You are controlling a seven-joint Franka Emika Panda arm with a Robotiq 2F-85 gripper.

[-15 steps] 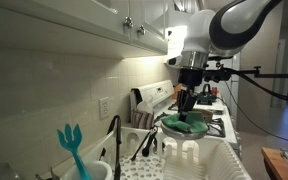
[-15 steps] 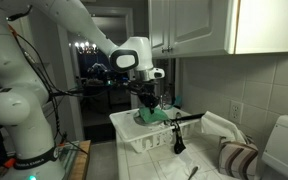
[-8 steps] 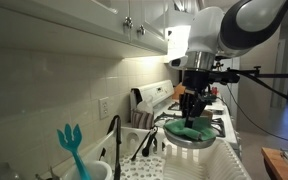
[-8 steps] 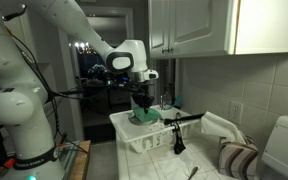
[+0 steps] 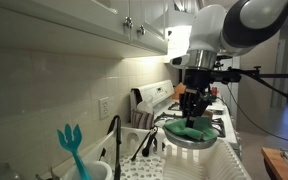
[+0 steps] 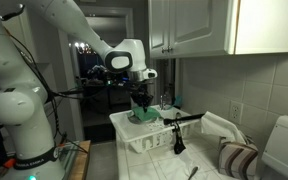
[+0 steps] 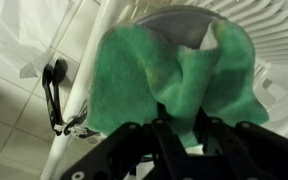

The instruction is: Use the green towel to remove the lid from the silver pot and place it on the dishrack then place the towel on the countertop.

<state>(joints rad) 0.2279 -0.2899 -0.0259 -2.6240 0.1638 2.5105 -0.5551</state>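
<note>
I need to lower my gripper into the white dishrack and let go of the bunched fold, because the lid with the towel over it is still hanging above the rack's bottom.
The green towel [image 7: 154, 70] is draped over the pot lid [image 7: 174, 20], whose glassy rim shows at the top of the wrist view. My gripper [image 7: 181, 128] is shut on a bunched fold of the towel. In both exterior views the gripper [image 5: 191, 108] [image 6: 140, 103] hangs straight down over the white dishrack [image 5: 219, 160] [image 6: 149, 140], holding the towel [image 5: 188, 129] [image 6: 142, 116] and the lid [image 5: 192, 139] just above or on the rack. The silver pot is not clearly in view.
A black-handled utensil [image 7: 54, 90] lies by the rack's edge. A stove [image 5: 209, 112] stands behind the rack. A teal slotted utensil and a black utensil [image 5: 114, 135] are near the sink. A striped towel [image 6: 239, 158] lies on the counter.
The gripper has carried the towel and lid slightly sideways over the dishrack. Little has moved in the last half second.
</note>
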